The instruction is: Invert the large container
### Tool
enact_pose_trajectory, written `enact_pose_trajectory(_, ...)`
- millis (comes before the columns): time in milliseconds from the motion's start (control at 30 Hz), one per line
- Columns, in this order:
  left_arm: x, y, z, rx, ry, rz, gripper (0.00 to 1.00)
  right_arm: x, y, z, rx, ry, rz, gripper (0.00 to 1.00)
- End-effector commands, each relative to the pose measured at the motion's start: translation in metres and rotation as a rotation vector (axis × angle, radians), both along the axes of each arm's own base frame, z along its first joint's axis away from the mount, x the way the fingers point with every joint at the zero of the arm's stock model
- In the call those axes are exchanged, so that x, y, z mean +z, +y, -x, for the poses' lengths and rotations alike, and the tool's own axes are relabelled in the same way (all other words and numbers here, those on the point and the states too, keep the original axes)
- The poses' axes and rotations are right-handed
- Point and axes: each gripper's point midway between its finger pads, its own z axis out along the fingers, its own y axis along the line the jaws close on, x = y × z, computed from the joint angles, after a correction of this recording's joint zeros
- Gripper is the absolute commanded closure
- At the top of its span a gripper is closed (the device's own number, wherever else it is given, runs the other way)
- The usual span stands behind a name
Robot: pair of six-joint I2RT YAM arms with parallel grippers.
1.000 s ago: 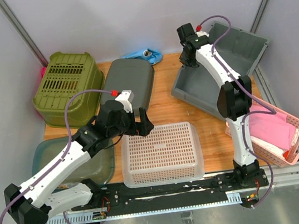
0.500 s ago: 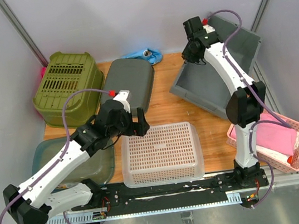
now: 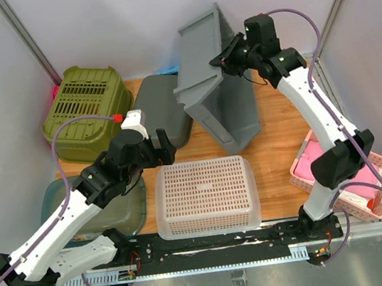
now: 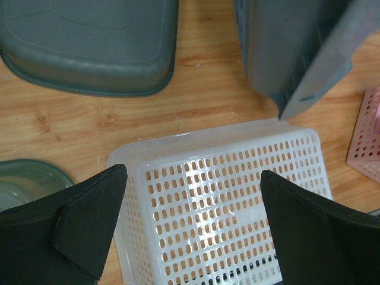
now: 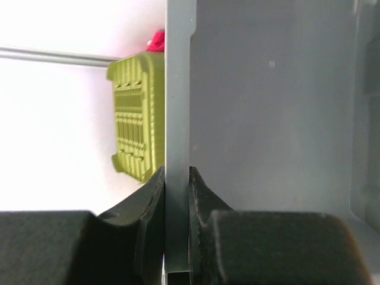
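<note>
I will next swing my right gripper back toward the pink basket, over the bare tabletop, and let go of the container's rim there. The open side of the container still faces sideways.
The large container (image 3: 213,86) is a grey bin standing tipped up on one long edge at the back middle of the table, its open side toward the right. My right gripper (image 3: 225,59) is shut on its raised rim; the right wrist view shows both fingers pinching the thin grey rim (image 5: 177,89) at the gripper (image 5: 176,178). My left gripper (image 3: 166,146) hangs open above the white perforated basket (image 4: 225,202), with nothing between its fingers (image 4: 95,208). The grey container's lower corner (image 4: 285,47) shows just beyond that basket.
An upside-down dark grey tub (image 3: 167,103) lies left of the container, close to it. An olive slotted basket (image 3: 85,108) stands at the back left. A green basin (image 3: 118,211) sits at the near left, a pink basket (image 3: 354,176) at the near right.
My right arm has lifted the grey container off its resting place at the right and swung it leftward up onto its edge. The left arm has drawn back slightly to the left.
</note>
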Motion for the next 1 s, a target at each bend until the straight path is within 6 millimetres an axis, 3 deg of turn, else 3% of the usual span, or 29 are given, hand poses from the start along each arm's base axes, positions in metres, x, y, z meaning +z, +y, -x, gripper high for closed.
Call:
enact_pose_trajectory(0, 0.016, 0.012, -0.001, 0.066, -0.052, 0.039, 0.01, 0.12, 0.003, 0.029, 0.044, -0.403, -0.157, 0.99)
enact_pose_trajectory(167, 0.013, 0.009, 0.001, 0.058, -0.047, 0.052, 0.01, 0.144, -0.005, 0.057, 0.079, -0.703, -0.284, 1.0)
enact_pose_trajectory(200, 0.013, 0.008, 0.001, 0.053, -0.044, 0.054, 0.01, 0.136, -0.007, 0.061, 0.083, -0.731, -0.325, 0.99)
enact_pose_trajectory(233, 0.012, 0.007, 0.001, 0.048, -0.041, 0.057, 0.01, 0.141, -0.011, 0.066, 0.078, -0.772, -0.359, 0.99)
enact_pose_trajectory(400, 0.008, -0.001, 0.002, 0.022, -0.026, 0.071, 0.01, 0.132, -0.027, 0.062, 0.03, -0.765, -0.415, 0.99)
enact_pose_trajectory(600, 0.005, -0.007, 0.003, 0.003, -0.012, 0.089, 0.01, 0.124, -0.062, 0.059, -0.064, -0.809, -0.665, 0.99)
enact_pose_trajectory(767, 0.002, -0.009, 0.002, -0.006, -0.005, 0.08, 0.01, 0.094, -0.096, 0.064, -0.155, -0.793, -0.798, 1.0)
enact_pose_trajectory(967, -0.002, -0.016, -0.001, -0.025, 0.004, 0.069, 0.01, 0.042, -0.141, 0.08, -0.305, -0.723, -0.867, 1.0)
